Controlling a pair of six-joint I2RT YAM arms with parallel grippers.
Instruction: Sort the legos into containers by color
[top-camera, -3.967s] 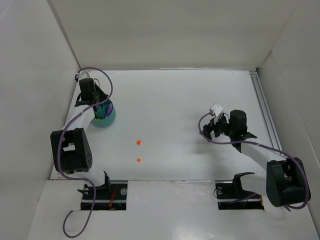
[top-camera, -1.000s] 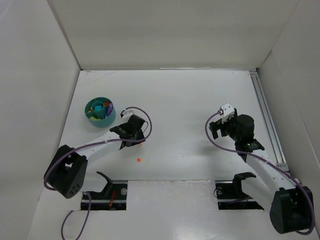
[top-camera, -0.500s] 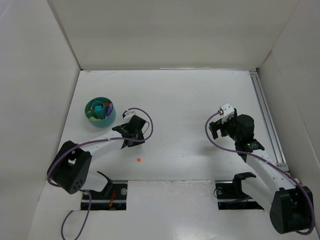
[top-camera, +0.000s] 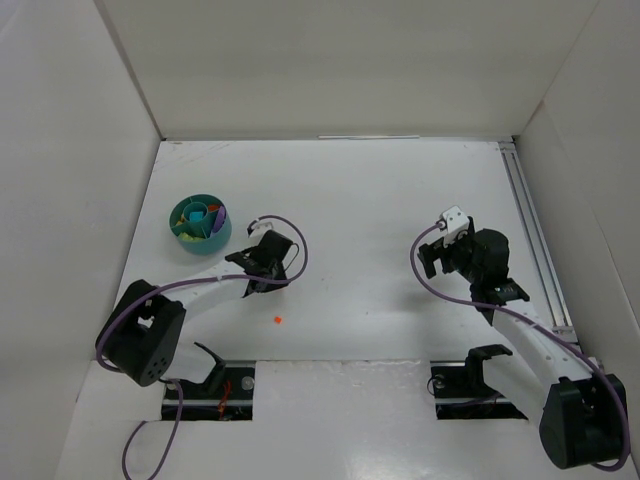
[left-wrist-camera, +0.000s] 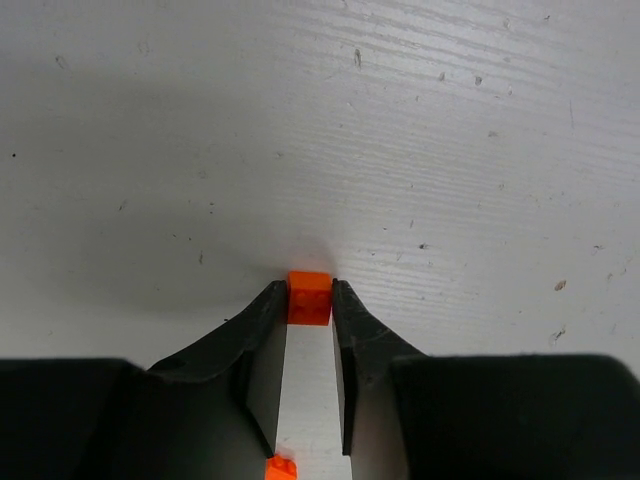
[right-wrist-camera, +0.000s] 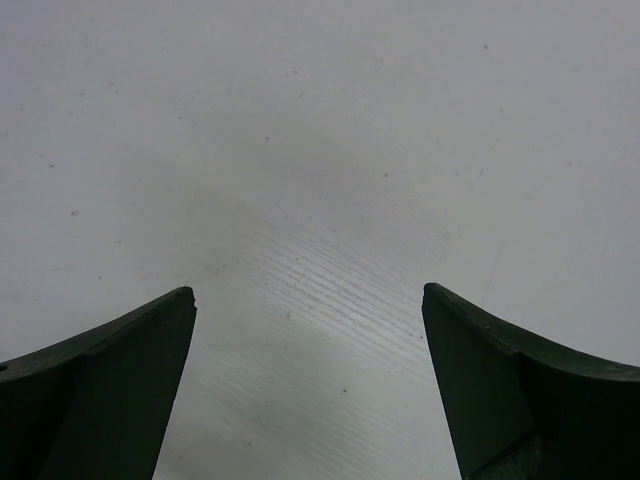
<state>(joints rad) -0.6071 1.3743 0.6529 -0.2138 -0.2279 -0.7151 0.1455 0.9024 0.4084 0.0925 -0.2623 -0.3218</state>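
Observation:
The wedges of the teal round tub keep the colors apart. My left gripper needs to lift outward to that tub next, then go down into the far wedge past the purple bits.
My left gripper (left-wrist-camera: 310, 296) is shut on a small orange lego brick (left-wrist-camera: 310, 299), pinched between the fingertips down at the table surface. In the top view the left gripper (top-camera: 270, 274) sits right of the teal round tub (top-camera: 200, 222), which holds purple, green and cyan bits in its wedges. The held brick is hidden under the wrist there. A second orange brick (top-camera: 277, 320) lies loose on the table nearer the bases; it also shows in the left wrist view (left-wrist-camera: 281, 468). My right gripper (right-wrist-camera: 310, 300) is open and empty over bare table; the top view shows it (top-camera: 436, 258) at the right.
White walls enclose the table on the left, back and right. A metal rail (top-camera: 530, 230) runs along the right edge. The two arm bases sit in cutouts at the near edge.
The left arm came away from the tub to the upper orange brick and now covers it; over the last second it shifted only slightly. The right arm is still.

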